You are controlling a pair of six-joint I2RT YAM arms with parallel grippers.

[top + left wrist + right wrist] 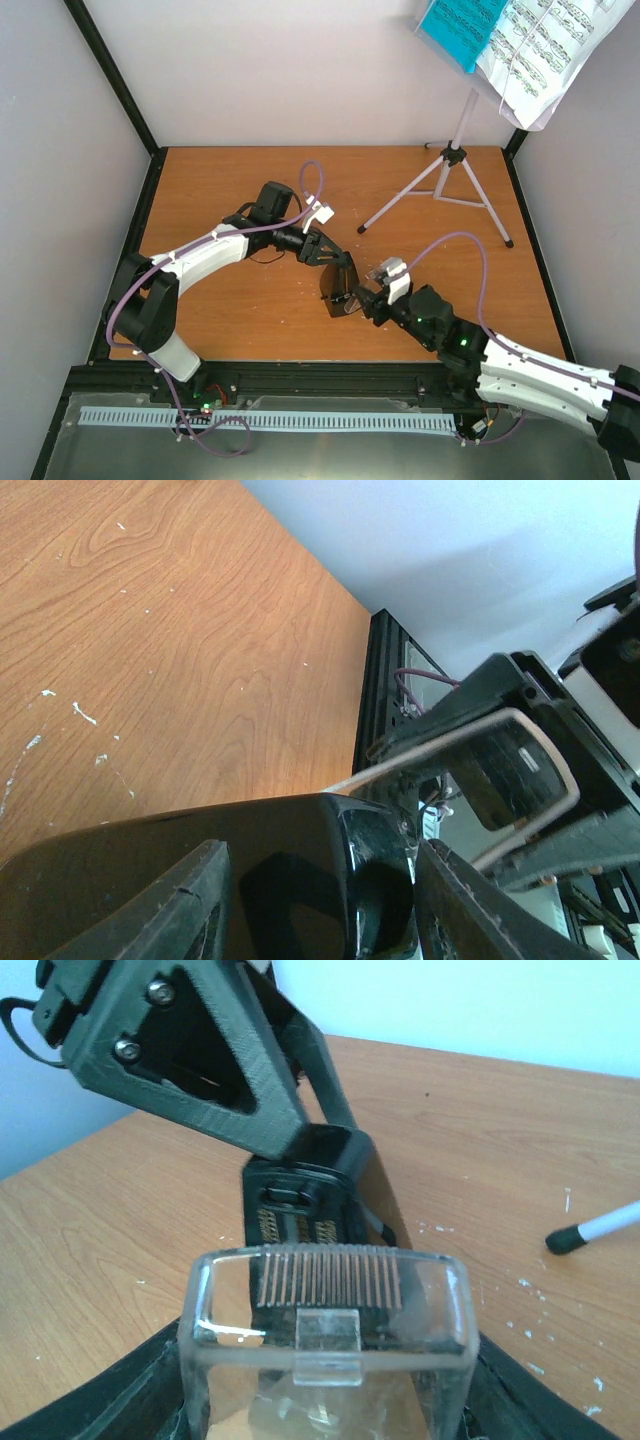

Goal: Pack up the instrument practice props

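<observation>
The clear cover (325,1305) in my right gripper moves to the left in the top view next, onto the metronome's uncovered side (308,1232), and my right gripper releases it.
The small black pyramid metronome (338,283) is at the table's middle, gripped by my left gripper (333,270). In the left wrist view its black body (200,850) fills the gap between the fingers of that gripper (320,880). My right gripper (362,297) is shut on the metronome's clear plastic cover (325,1305), held close before the metronome's open face (300,1205). The silver tripod music stand (455,160) stands at the back right. It carries the teal folder (460,25) and white sheet music (545,45).
A black frame rail (125,250) borders the wooden table, with walls behind. One rubber-tipped stand leg (590,1230) lies to the right of the right gripper. Purple cables (470,245) loop over both arms. A grey slotted strip (270,420) runs along the near edge.
</observation>
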